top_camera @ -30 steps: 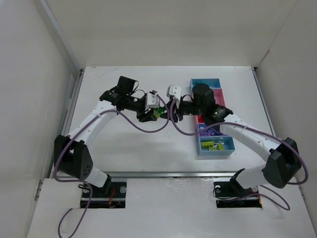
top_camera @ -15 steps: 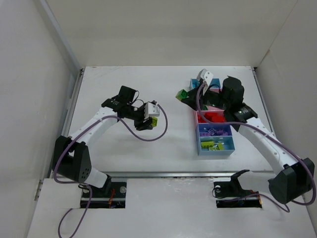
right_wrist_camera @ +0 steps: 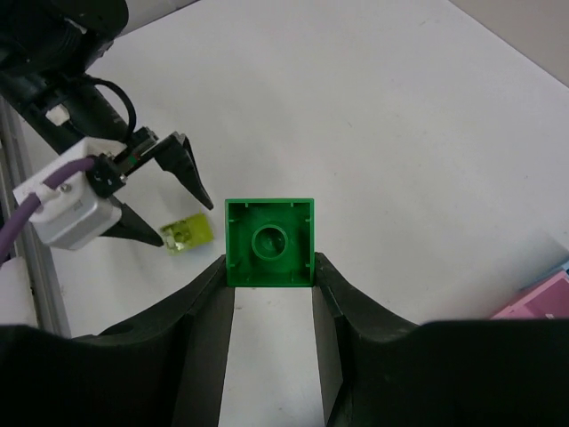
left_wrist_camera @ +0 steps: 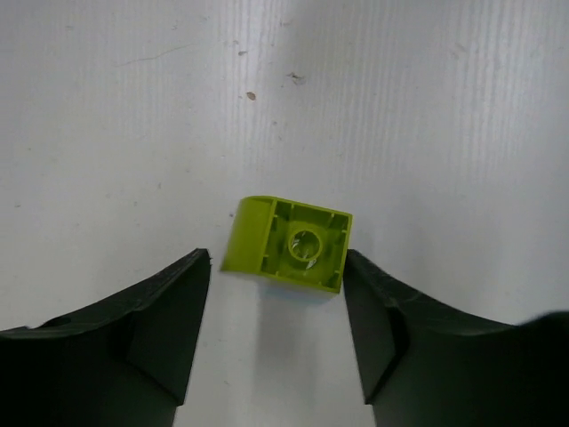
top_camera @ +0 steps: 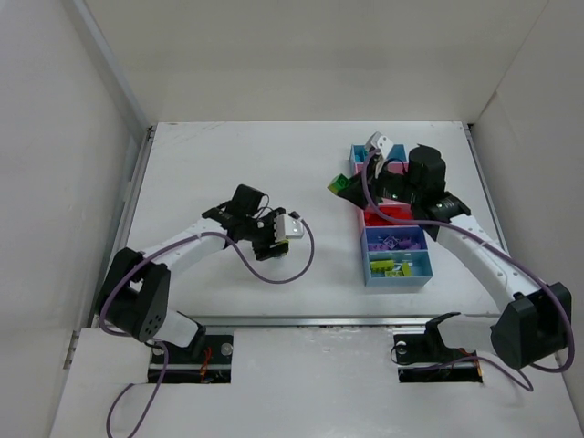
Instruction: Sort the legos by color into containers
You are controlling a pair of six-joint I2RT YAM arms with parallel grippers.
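The right gripper should bring the joined green and yellow-green legos to the left gripper next to be pulled apart, and then release the green lego (top_camera: 339, 182) in the pink bin (top_camera: 394, 168), to its right in the top view.
My left gripper (left_wrist_camera: 277, 267) is open, low over the table. A yellow-green lego (left_wrist_camera: 289, 245) lies underside up between its fingertips, close against the right one. In the top view this gripper (top_camera: 272, 243) is left of centre and hides that lego. My right gripper (right_wrist_camera: 269, 267) is shut on a green lego (right_wrist_camera: 269, 242) joined to another yellow-green one, held underside up above the table. In the top view the green lego (top_camera: 339, 182) hangs just left of the container strip (top_camera: 398, 281). The right wrist view also shows the left gripper (right_wrist_camera: 187, 224) and its yellow-green lego (right_wrist_camera: 188, 234).
The strip runs front to back on the right. Its bins hold red legos (top_camera: 388, 215), purple legos (top_camera: 392, 243) and yellow-green legos (top_camera: 391, 265). A pink bin corner (right_wrist_camera: 544, 298) shows at the right wrist view's edge. White walls enclose the table.
The grippers have parted from the table's middle. The right one carried the green lego right, beside the strip. The left one moved nearer and lower with the yellow-green lego.
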